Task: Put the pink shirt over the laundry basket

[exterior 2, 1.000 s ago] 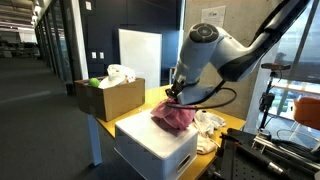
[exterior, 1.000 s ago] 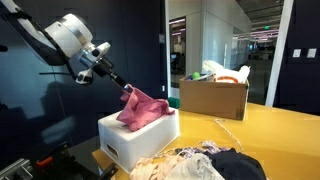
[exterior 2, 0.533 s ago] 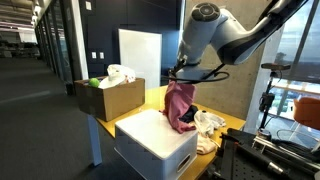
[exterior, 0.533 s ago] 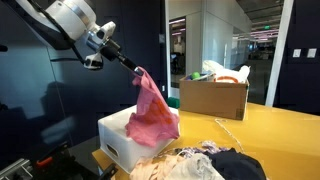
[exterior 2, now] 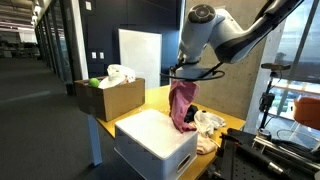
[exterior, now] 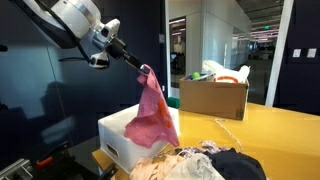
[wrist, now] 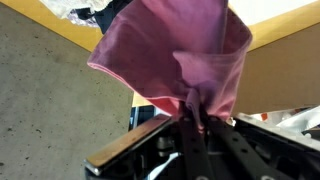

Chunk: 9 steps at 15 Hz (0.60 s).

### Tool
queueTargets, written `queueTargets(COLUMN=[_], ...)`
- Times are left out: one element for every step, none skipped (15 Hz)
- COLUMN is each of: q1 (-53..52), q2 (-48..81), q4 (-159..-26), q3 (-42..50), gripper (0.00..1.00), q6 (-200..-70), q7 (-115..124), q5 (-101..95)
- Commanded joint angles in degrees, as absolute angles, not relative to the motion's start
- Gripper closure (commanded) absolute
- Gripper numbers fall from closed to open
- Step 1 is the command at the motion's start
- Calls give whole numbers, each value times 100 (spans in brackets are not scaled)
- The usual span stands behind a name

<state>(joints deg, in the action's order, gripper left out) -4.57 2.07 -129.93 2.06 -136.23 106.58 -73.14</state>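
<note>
The pink shirt [exterior 2: 182, 104] moves away from the heap of clothes and across the laundry basket's bare top [exterior 2: 150, 127] next, where my gripper releases it, because it hangs at one edge.
The pink shirt [exterior: 153, 113] hangs in a long drape from my gripper [exterior: 145, 69], which is shut on its top corner. Its lower edge reaches the top of the laundry basket [exterior: 122, 141], a white boxy bin on the table. In an exterior view the pink shirt [exterior 2: 182, 104] dangles above the far side of the laundry basket [exterior 2: 155, 140], with my gripper [exterior 2: 178, 80] pinching it from above. In the wrist view the pink shirt [wrist: 180, 55] spreads out from between my fingertips [wrist: 194, 112].
A brown cardboard box [exterior: 212, 97] with items in it stands at the back of the yellow table [exterior: 275, 140]. A heap of mixed dark and pale clothes [exterior: 205, 163] lies next to the basket. The brown cardboard box [exterior 2: 110, 95] also shows beyond the basket.
My gripper has risen with the shirt, pulling it from a bunched heap on the basket's top into a hanging drape. It has shifted slightly since half a second ago.
</note>
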Motion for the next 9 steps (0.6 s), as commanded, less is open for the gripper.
queueTargets(q1=[-531, -574, -597, -635, -669, -725, -771, -795, -816], q2=[760, 923, 1110, 1320, 1500, 1686, 1864, 2049, 2243], q4=[-12438, -12232, -12009, -11747, -11518, -11282, -11059, -10825, -10565], q3=[-115, -191, -245, -305, -341, -385, -395, -395, -391], gripper=[99, 99, 99, 99, 99, 99, 99, 99, 99], q6=[-13545, -13514, -13495, -13453, -13410, -13345, -13296, -13282, -13248], q7=[11415, 11317, 11250, 11177, 11149, 11111, 11104, 11087, 11040], q5=[-7630, -7536, -7480, -7407, -7367, -7307, -7344, -7339, -7253])
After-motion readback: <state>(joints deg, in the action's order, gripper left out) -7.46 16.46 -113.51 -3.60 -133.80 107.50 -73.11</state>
